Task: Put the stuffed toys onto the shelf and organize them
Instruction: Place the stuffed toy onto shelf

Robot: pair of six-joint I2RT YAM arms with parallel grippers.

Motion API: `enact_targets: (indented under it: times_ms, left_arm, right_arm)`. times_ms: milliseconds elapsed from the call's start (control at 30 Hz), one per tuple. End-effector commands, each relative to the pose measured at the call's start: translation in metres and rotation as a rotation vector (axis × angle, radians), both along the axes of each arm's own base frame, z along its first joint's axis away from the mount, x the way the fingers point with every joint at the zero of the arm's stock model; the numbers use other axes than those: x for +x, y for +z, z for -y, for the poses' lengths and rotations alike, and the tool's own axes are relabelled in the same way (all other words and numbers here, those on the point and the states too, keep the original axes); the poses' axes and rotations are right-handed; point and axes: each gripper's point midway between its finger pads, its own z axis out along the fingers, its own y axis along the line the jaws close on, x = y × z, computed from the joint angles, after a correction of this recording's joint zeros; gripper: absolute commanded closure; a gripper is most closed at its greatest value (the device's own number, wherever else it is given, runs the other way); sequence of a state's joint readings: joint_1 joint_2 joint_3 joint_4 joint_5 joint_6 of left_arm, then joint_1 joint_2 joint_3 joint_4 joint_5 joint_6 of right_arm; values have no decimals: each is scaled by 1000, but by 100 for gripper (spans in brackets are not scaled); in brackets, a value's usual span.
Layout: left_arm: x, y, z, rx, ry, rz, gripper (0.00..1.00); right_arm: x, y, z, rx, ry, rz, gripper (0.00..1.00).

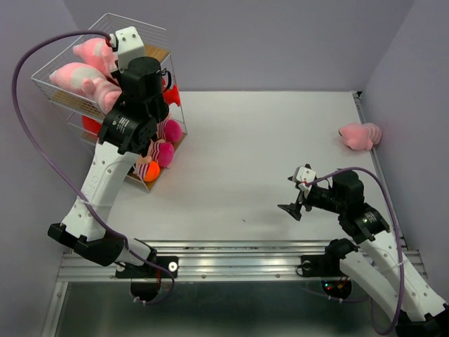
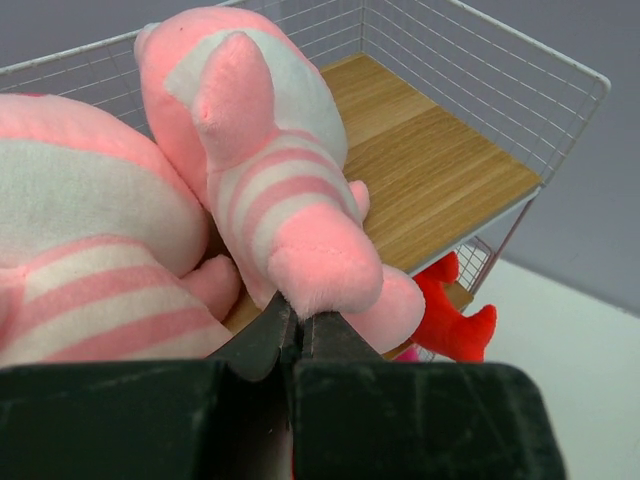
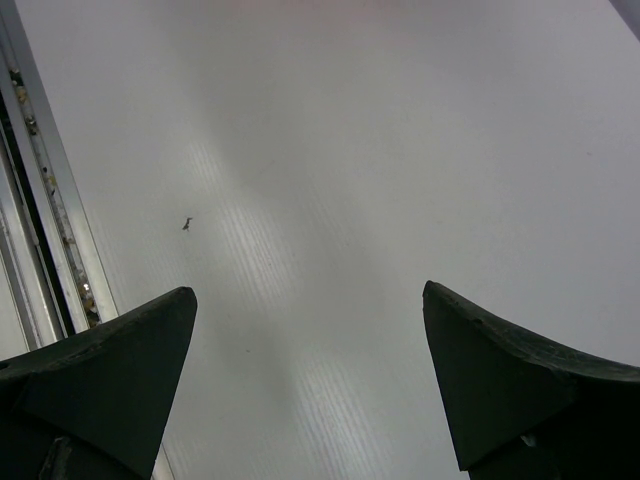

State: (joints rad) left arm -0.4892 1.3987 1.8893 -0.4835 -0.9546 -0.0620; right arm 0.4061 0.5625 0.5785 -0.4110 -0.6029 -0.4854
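Note:
My left gripper pushes to the left in the top view next, toward the wire mesh behind the toys, and releases. The nearer pink striped toy overhangs the board's edge.
The shelf (image 1: 156, 34) stands at the far left, and its top wooden board (image 2: 430, 170) is half bare. Two pink striped toys lie on the top tier, one (image 2: 270, 170) in front of my left gripper (image 2: 297, 318) and a bigger one (image 2: 80, 230) to its left. The left gripper is shut, its tips touching the nearer toy's foot. A red toy (image 2: 455, 320) sits one tier down. Lower tiers hold pink and red toys (image 1: 165, 140). One pink striped toy (image 1: 360, 135) lies alone at the table's far right. My right gripper (image 1: 295, 194) is open and empty above the table, as its wrist view (image 3: 306, 289) shows.
The left arm (image 1: 112, 161) leans over the shelf's front and hides much of the lower tiers. A metal rail (image 1: 231, 263) runs along the near table edge. Grey walls close in the left, far and right sides.

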Motion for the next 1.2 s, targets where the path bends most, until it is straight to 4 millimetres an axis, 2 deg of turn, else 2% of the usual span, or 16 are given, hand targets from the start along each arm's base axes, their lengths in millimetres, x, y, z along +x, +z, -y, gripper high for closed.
enact_targets:
  times_ms: [0,267,967,1067,1133,1167]
  left_arm:
    - [-11,4,-6,-9,53,25,100]
    - [-11,-3,-10,-9,68,28,99]
    - [3,10,-49,13,115,43,97]
    - [3,13,-46,3,87,54,74]
    - [3,15,-44,-6,78,61,63]
    - [3,16,-44,-10,73,65,53]
  right_arm:
    - [3,8,-2,21,7,39,0]
    - [4,9,-2,21,6,43,0]
    - [5,8,0,19,-4,41,0]
    - [5,9,0,19,-2,42,0]
    - [5,9,0,21,-3,42,0]
    - [6,9,0,20,-2,43,0]
